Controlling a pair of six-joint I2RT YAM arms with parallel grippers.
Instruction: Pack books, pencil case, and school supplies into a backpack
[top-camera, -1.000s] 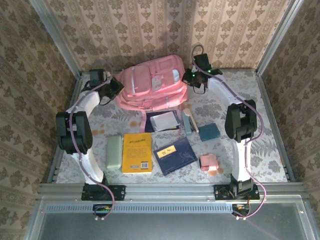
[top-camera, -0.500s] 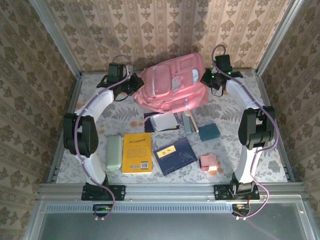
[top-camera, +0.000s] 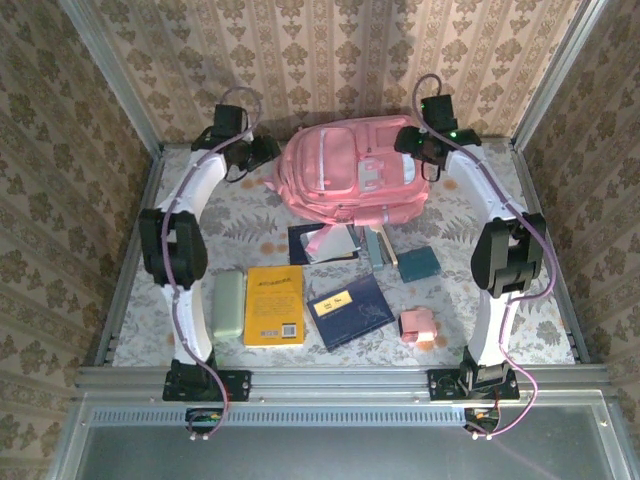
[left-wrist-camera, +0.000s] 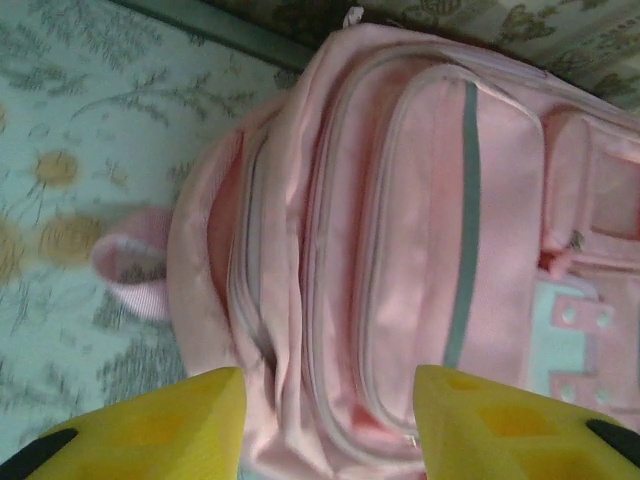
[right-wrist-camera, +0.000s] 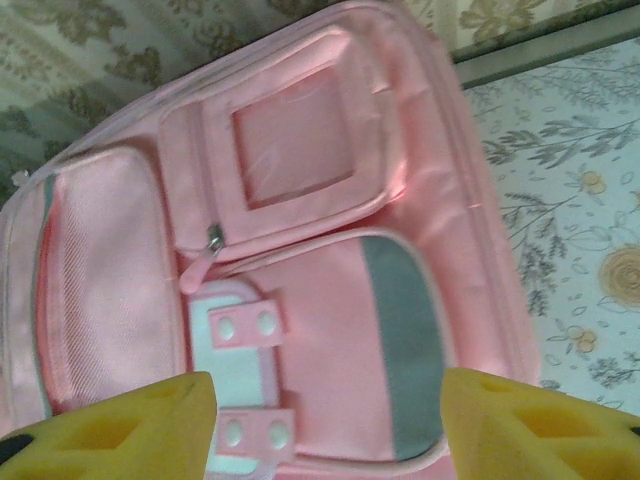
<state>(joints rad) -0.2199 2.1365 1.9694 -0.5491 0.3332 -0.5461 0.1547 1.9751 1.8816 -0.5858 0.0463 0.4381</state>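
Observation:
I need to move my left gripper toward the backpack (top-camera: 350, 170) next, onto the thin seam between its zippers, because the fold just past the open fingers stands out.
The pink backpack (top-camera: 350, 170) lies at the back middle of the table, front pockets up. My left gripper (top-camera: 265, 152) stands open just off its left side, and in the left wrist view the yellow fingertips (left-wrist-camera: 215, 410) are apart in front of the backpack's zipped side (left-wrist-camera: 420, 200). My right gripper (top-camera: 410, 142) is open at its right side, its pads spread before the front pocket (right-wrist-camera: 300, 230). On the near half lie the mint pencil case (top-camera: 228, 304), the yellow book (top-camera: 274, 305) and the navy book (top-camera: 349, 309).
Small supplies lie between the books and the backpack: a silvery pad (top-camera: 332, 243), a slim grey-teal bar (top-camera: 378, 245) and a teal square (top-camera: 418, 263); a pink block (top-camera: 417, 323) lies to the right of the navy book. Metal rails (top-camera: 140, 230) and patterned walls close in the table.
Both arms swung the backpack to the right, turning it slightly. Both grippers, shut on it before, have opened and let it go.

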